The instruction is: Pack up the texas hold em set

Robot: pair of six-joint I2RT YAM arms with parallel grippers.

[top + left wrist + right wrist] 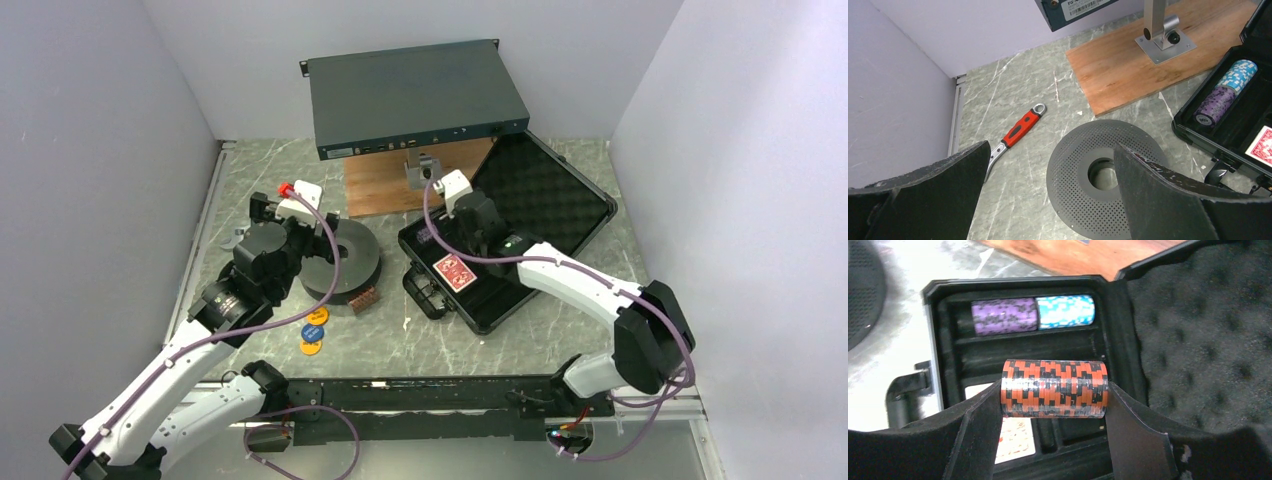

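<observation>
My right gripper carries the striped stack down next, into the lid-side end of the empty slot [1069, 347] beside the teal chip stack.
The black case [590, 215] lies open at centre right, its foam lid [1208, 330] folded back. In its tray rest a purple chip stack [1004, 316], a teal chip stack [1065, 311] and the red-backed card deck [454, 271]. My right gripper [1054, 405] is shut on an orange-and-black striped chip stack [1054, 388], held crosswise just above the tray's slots. My left gripper [1050, 195] hangs open over the dark grey spool [1073, 165], holding nothing. A brown chip stack [365, 297] lies against the spool's front. Orange [318, 316], blue [315, 331] and yellow [310, 347] discs lie on the table near it.
A red-handled wrench [1020, 129] lies on the table left of the spool. A wooden board [1148, 70] with a metal post [1158, 30] sits behind it. The flat teal-grey metal box [415, 95] stands at the back. Walls close in on both sides.
</observation>
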